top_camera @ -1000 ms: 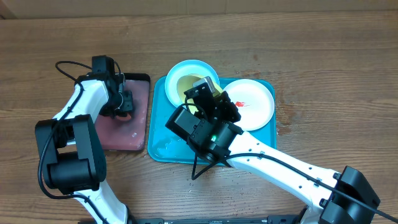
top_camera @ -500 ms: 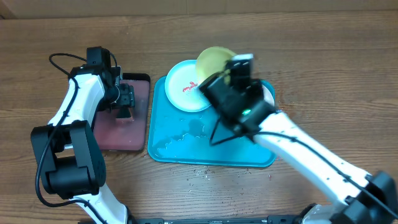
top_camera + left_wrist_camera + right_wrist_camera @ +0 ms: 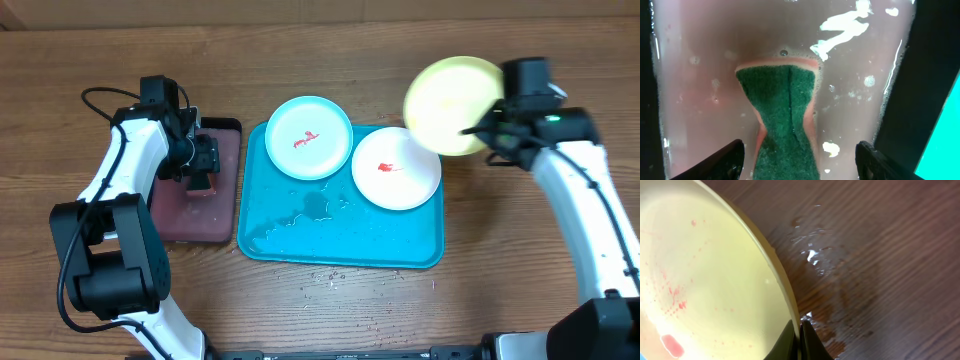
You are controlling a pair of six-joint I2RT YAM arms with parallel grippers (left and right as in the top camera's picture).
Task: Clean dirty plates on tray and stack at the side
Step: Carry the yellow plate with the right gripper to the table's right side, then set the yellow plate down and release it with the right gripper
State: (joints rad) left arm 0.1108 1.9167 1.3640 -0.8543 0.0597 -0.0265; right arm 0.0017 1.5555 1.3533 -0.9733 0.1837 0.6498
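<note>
My right gripper will next go down and draw back to release the yellow-green plate on the open wood beside the turquoise tray, because that wood is clear.
The turquoise tray holds a light blue plate and a white plate, both with red smears. The yellow-green plate hangs tilted above the table past the tray's far right corner. My right gripper is shut on its rim; in the right wrist view the plate carries faint red specks and the gripper pinches its edge. My left gripper is open over the green sponge, one finger on either side, apart from it.
A pinkish tray with a black rim lies left of the turquoise tray, wet and holding the sponge. Water patches sit on the turquoise tray's near half and on the wood to the right. Crumbs dot the table in front.
My right arm lifted the yellow-green plate off the light blue one and swung it right, past the tray's corner. My left gripper opened, letting go of the sponge.
</note>
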